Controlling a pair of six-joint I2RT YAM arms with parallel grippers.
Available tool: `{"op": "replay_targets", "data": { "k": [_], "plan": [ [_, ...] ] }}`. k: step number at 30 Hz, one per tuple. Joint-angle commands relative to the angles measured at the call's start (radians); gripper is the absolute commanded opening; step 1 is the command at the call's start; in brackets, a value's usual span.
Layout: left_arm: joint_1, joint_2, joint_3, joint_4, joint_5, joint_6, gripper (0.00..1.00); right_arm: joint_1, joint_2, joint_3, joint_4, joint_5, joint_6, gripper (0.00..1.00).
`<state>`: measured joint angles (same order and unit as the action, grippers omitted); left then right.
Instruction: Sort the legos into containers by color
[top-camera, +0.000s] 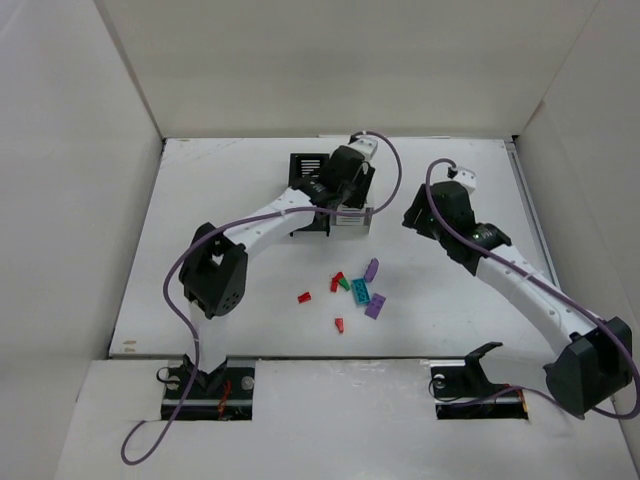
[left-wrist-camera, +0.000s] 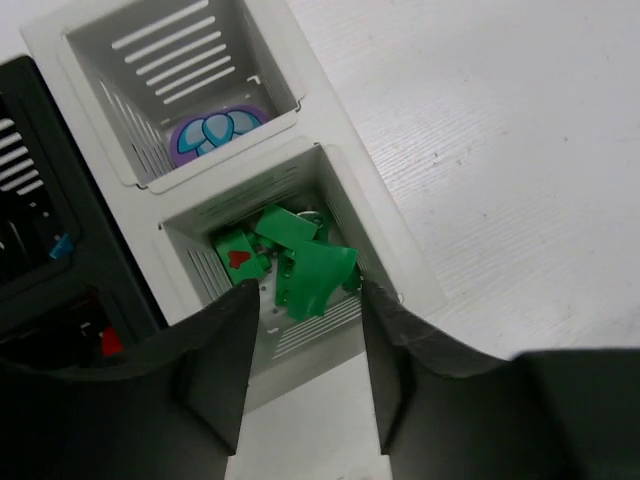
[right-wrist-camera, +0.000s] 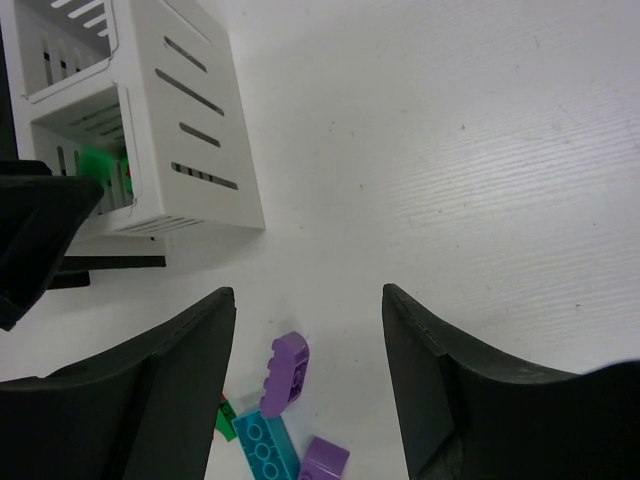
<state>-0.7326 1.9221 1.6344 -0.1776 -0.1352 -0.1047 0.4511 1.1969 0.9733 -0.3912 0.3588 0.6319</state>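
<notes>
I will reach with my right gripper to its left in the top view next, back and down onto the green bit (right-wrist-camera: 225, 418), because it lies below that way and is still unsorted.
The white container (top-camera: 352, 217) and the black container (top-camera: 306, 190) stand side by side at the back middle. My left gripper (top-camera: 345, 185) hangs over them, open and empty (left-wrist-camera: 306, 325). Below it, the white bin's near compartment holds green legos (left-wrist-camera: 305, 265), one with a red bit. The far compartment holds a purple piece (left-wrist-camera: 215, 133). My right gripper (top-camera: 418, 215) is open and empty (right-wrist-camera: 305, 300), above the table right of the white bin (right-wrist-camera: 190, 130). A purple brick (right-wrist-camera: 285, 372), a teal brick (right-wrist-camera: 265, 445), another purple piece (right-wrist-camera: 325, 460) and a green bit (right-wrist-camera: 225, 418) lie below it.
Loose legos lie mid-table: purple (top-camera: 371, 269), teal (top-camera: 360, 292), purple (top-camera: 376, 306), green (top-camera: 344, 284) and four red ones (top-camera: 304, 297) (top-camera: 339, 324) (top-camera: 337, 281). The black bin (left-wrist-camera: 40, 250) holds small teal and red bits. White walls enclose the table.
</notes>
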Motion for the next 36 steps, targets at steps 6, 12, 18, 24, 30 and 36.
{"op": "replay_targets", "data": {
  "k": [6, 12, 18, 24, 30, 36],
  "plan": [
    [0.001, -0.029, 0.071, -0.019, -0.026, -0.003, 0.57, -0.008, -0.030, -0.030, 0.023, -0.041, -0.032, 0.66],
    [0.001, -0.113, 0.010, -0.019, -0.026, -0.023, 0.62, 0.015, -0.069, -0.093, 0.077, -0.190, -0.237, 0.66],
    [0.001, -0.372, -0.241, 0.004, -0.015, -0.105, 0.89, 0.157, 0.019, -0.098, 0.146, -0.331, -0.412, 0.66],
    [0.001, -0.633, -0.508, -0.032, -0.038, -0.256, 1.00, 0.345, 0.248, -0.015, 0.156, -0.316, -0.511, 0.63],
    [0.001, -0.829, -0.723, -0.108, -0.078, -0.421, 1.00, 0.434, 0.358, 0.041, 0.157, -0.281, -0.546, 0.57],
    [0.001, -0.945, -0.817, -0.128, -0.099, -0.469, 1.00, 0.454, 0.428, 0.074, 0.146, -0.267, -0.583, 0.55]
  ]
}}
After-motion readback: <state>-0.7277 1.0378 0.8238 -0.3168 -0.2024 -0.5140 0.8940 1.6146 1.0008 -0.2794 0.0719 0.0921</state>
